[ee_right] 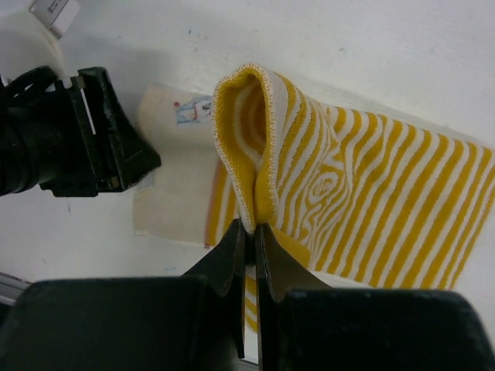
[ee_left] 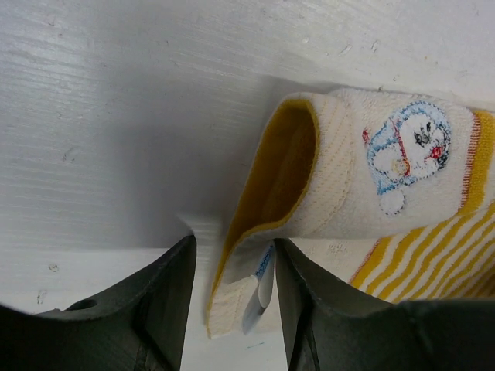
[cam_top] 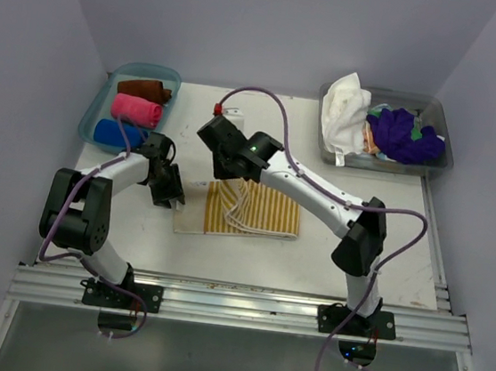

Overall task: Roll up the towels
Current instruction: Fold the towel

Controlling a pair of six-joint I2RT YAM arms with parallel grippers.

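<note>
My right gripper goes down and to the left in the top view over the towel's cream end (cam_top: 191, 213) (ee_right: 176, 198) next. It releases the fold there, because that end lies uncovered.
A mustard-yellow towel with white stripes (cam_top: 258, 212) lies partly folded in the middle of the table. My right gripper (ee_right: 249, 228) is shut on a raised fold of this towel (ee_right: 371, 193), pinching the doubled edge; from above the right gripper (cam_top: 228, 167) stands over the towel's left part. At the towel's left end, my left gripper (cam_top: 169, 190) stands low on the table. Its jaws are apart, and the cream corner of the towel (ee_left: 387, 178) with its label lies between the fingers (ee_left: 309, 309), with a gap on the left side. The left gripper (ee_right: 77, 131) also shows in the right wrist view.
A blue tray (cam_top: 107, 98) at the back left holds rolled brown (cam_top: 145, 90), pink (cam_top: 136, 109) and blue (cam_top: 116, 133) towels. A clear bin (cam_top: 443, 109) at the back right holds loose white (cam_top: 344, 114) and purple (cam_top: 403, 134) towels. A small red part (cam_top: 217, 109) sits on the right arm, at the end of its cable.
</note>
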